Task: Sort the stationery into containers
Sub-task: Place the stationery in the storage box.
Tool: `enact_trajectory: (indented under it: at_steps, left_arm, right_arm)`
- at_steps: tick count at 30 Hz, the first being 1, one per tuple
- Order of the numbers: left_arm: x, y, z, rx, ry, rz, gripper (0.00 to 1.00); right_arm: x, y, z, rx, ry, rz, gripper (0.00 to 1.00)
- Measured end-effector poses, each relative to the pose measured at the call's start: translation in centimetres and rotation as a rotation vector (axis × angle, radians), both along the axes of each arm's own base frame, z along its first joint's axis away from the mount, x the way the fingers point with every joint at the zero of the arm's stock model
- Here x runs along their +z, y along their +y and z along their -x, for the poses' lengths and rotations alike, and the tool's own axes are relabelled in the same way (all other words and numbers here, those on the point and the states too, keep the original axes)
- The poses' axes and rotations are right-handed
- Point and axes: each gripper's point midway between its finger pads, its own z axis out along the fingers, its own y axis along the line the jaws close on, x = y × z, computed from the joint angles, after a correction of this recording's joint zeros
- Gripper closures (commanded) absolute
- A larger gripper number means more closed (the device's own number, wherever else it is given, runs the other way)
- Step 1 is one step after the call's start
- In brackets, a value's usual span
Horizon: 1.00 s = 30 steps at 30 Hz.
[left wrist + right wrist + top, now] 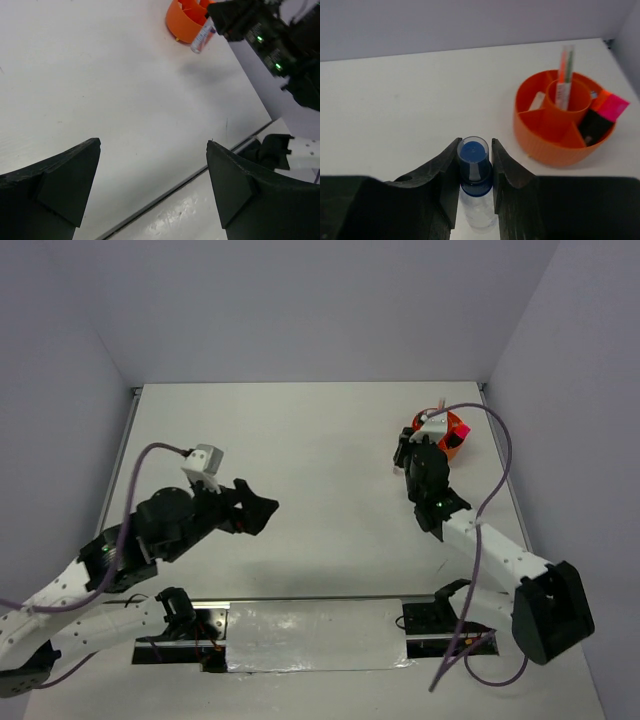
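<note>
The near section of the tub is empty, so my right gripper needs to move the blue-capped tube outward over the tub (450,448), then down into that section, and let it go there.
The round orange tub (555,150) stands at the far right of the table (300,460). Its compartments hold black highlighters with a pink cap (615,106) and an orange cap (601,96), a whitish block (536,101) and a thin orange pen (566,70) upright in the centre cup. My right gripper (474,147) is shut on a blue-capped clear tube (474,165), just left of the tub (450,448) and short of it. The left wrist view shows that tube (202,36) hanging beside the tub (182,20). My left gripper (262,512) hovers open over the left middle of the table, nothing between its fingers.
A shiny taped strip (315,632) lies along the near edge between the arm bases. Grey walls close the table on three sides. The right arm's purple cable (500,470) loops above the tub's side.
</note>
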Motion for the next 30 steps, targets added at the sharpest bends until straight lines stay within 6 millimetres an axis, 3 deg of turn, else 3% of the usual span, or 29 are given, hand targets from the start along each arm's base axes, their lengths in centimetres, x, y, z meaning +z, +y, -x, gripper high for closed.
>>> enact_trajectory:
  at_steps: [6, 8, 12, 14, 24, 30]
  left_arm:
    - [1.2, 4.2, 3.7, -0.064, -0.060, 0.004, 0.01]
    - [0.0, 5.0, 3.9, -0.056, -0.061, -0.024, 0.01]
    - [-4.5, 5.7, 4.4, -0.065, -0.009, -0.108, 0.01]
    - [-5.1, 6.1, 4.8, -0.078, -0.011, -0.118, 0.01]
    - [-1.0, 8.0, 7.3, -0.137, -0.184, 0.075, 0.01]
    - [-0.6, 8.2, 7.9, -0.155, -0.208, 0.106, 0.01]
  right_arm:
    - [0.7, -4.3, -5.8, -0.150, 0.004, 0.130, 1.00]
    - [1.2, -4.8, -6.9, -0.168, -0.008, 0.163, 1.00]
    - [2.2, -5.7, -8.5, -0.178, -0.046, 0.206, 1.00]
    - [2.4, -6.1, -9.2, -0.182, -0.052, 0.218, 1.00]
    - [0.7, -7.5, -10.9, -0.142, -0.032, 0.241, 1.00]
    - [0.2, -8.6, -11.3, -0.128, -0.026, 0.231, 1.00]
